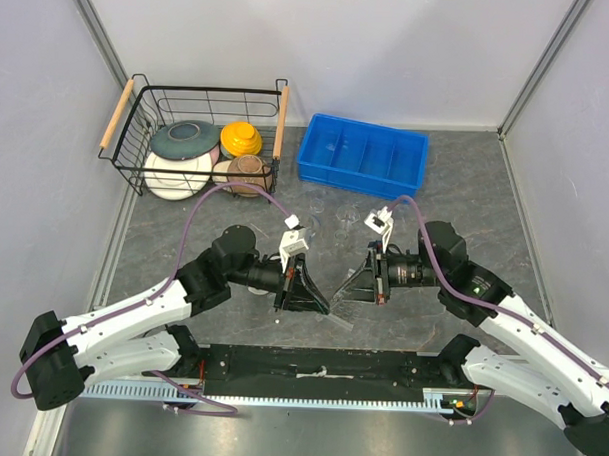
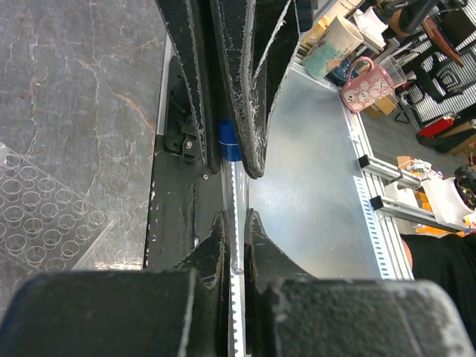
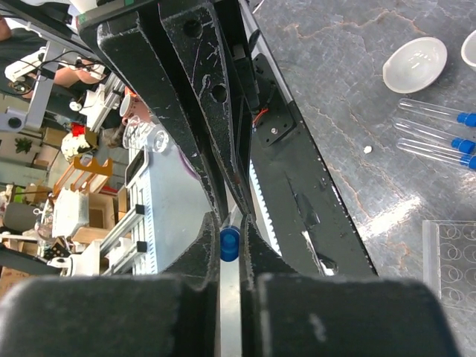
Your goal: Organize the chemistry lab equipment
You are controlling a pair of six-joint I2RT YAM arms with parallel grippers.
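Note:
Next, my right gripper draws the tube outward, turns to point down and lowers the tube into the flat clear gridded rack (image 3: 455,256), because its round holes stand empty.
A clear test tube (image 2: 237,190) with a blue cap (image 3: 230,243) hangs level between my two grippers above the table's near middle. My left gripper (image 2: 235,216) is shut on the tube's glass end. My right gripper (image 3: 230,219) is shut on the capped end, facing the left one tip to tip (image 1: 332,301). A flat clear gridded rack (image 2: 37,216) lies on the table just below them. Three more blue-capped test tubes (image 3: 435,126) and a small white dish (image 3: 415,65) lie on the table. Small clear glass pieces (image 1: 345,221) stand farther back.
A blue divided bin (image 1: 363,155) sits at the back centre. A wire basket (image 1: 137,162) at the back left holds coloured bowls and plates. The arms' black base rail (image 1: 320,367) runs along the near edge below the grippers.

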